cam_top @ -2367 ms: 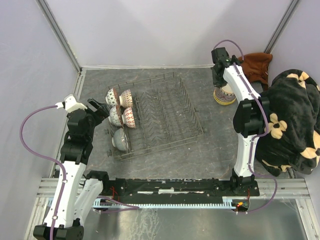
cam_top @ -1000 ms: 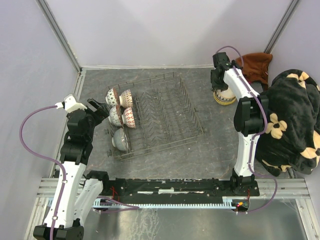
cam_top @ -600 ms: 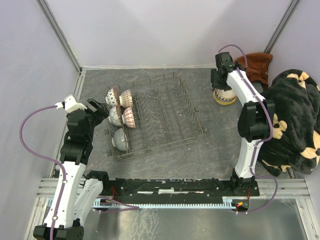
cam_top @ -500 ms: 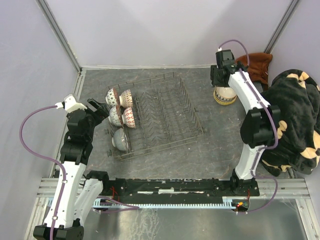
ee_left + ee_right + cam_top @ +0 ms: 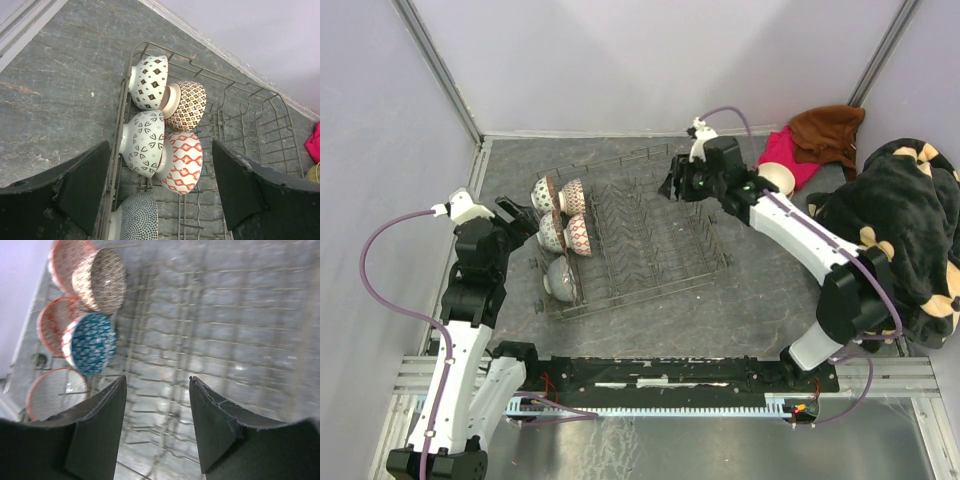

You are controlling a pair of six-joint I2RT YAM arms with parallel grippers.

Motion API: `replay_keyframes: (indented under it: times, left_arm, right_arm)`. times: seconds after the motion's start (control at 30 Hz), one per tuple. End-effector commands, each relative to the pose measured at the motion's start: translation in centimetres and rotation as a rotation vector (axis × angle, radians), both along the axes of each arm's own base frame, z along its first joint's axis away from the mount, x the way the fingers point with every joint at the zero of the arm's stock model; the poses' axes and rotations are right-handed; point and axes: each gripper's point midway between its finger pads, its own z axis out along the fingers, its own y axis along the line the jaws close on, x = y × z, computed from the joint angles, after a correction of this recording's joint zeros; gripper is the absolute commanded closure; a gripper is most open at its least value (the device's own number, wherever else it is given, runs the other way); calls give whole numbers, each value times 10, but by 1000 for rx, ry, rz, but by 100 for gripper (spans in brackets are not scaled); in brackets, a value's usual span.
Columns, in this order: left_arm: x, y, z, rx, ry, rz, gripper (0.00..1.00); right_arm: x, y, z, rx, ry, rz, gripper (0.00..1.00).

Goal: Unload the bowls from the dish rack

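Observation:
The red lattice bowl's blue open side faces the empty rack, so my right gripper will next move down and to the left in the top view onto the bowl's rim.
The dish rack (image 5: 705,262) lies mid-table with several bowls standing on edge at its left end. In the left wrist view they are a diamond-print bowl (image 5: 149,82), a brown lattice bowl (image 5: 187,106), a leaf-print bowl (image 5: 145,142), a red lattice bowl (image 5: 182,162) and a dotted bowl (image 5: 137,220). My left gripper (image 5: 523,222) hovers just left of them, open and empty (image 5: 160,190). My right gripper (image 5: 670,187) hangs over the rack's far right part, open, with only blurred rack wires (image 5: 225,325) between its fingers (image 5: 157,425). A white bowl (image 5: 778,177) sits on the table behind the right arm.
A pink cloth (image 5: 790,158) and a brown cloth (image 5: 830,125) lie at the far right corner. A black flowered blanket (image 5: 905,230) fills the right side. Purple walls enclose the table, with a metal rail (image 5: 670,375) at the near edge.
My right arm has swung left from the bowl stack at the far right to above the rack, uncovering the pink cloth. The left arm and racked bowls have not moved.

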Motion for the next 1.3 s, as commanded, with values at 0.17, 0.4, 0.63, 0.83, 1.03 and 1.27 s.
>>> replay_keyframes:
  times: [0.17, 0.4, 0.63, 0.83, 1.03, 1.27]
  left_arm:
    - [1, 1, 25, -22, -80, 13, 11]
    - [-1, 1, 23, -20, -79, 13, 11]
    - [-1, 3, 18, -13, -68, 20, 11]
    - [-2, 3, 19, -9, -69, 20, 11]
    - [-4, 5, 19, -3, -67, 25, 11]
    - [-6, 6, 20, 5, -66, 29, 10]
  right_arm:
    - [-31, 123, -8, 297, 43, 253, 41]
    - [-43, 174, -31, 343, 94, 312, 41]
    - [-52, 208, -45, 372, 131, 357, 43]
    - [-54, 225, -59, 402, 166, 376, 44]
    - [-54, 238, -67, 429, 187, 391, 50]
    - [-52, 246, -73, 465, 208, 394, 63]
